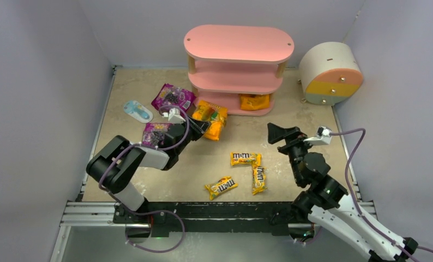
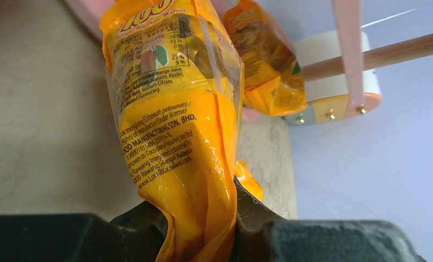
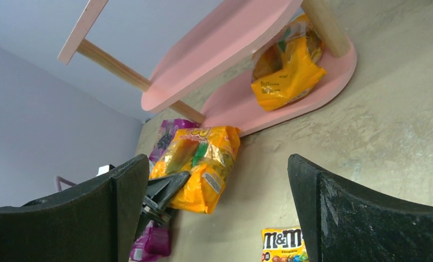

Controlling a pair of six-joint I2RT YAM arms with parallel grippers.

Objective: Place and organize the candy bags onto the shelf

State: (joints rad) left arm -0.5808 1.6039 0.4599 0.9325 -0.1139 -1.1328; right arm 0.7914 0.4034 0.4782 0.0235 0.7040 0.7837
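Observation:
I should next move my left gripper outward under the shelf's middle level, then release its bag where the bottom level is bare (image 1: 222, 99) beside the other orange bag.
The pink shelf (image 1: 239, 60) stands at the back, with one orange bag (image 1: 254, 101) on its bottom tier. My left gripper (image 1: 200, 126) is shut on the second orange bag (image 1: 211, 119), pinching one end (image 2: 176, 136), low in front of the shelf's left end. Two magenta bags lie on the left, one near the shelf (image 1: 173, 98) and one by my left wrist (image 1: 155, 134). Three yellow M&M's packets (image 1: 245, 159) (image 1: 259, 179) (image 1: 221, 187) lie mid-table. My right gripper (image 1: 282, 134) is open and empty, above the table right of the packets.
A pale blue-white flat packet (image 1: 137, 111) lies at the left. The round cream drawer unit (image 1: 331, 73) stands at the back right, beside the shelf. Grey walls close in the table on three sides.

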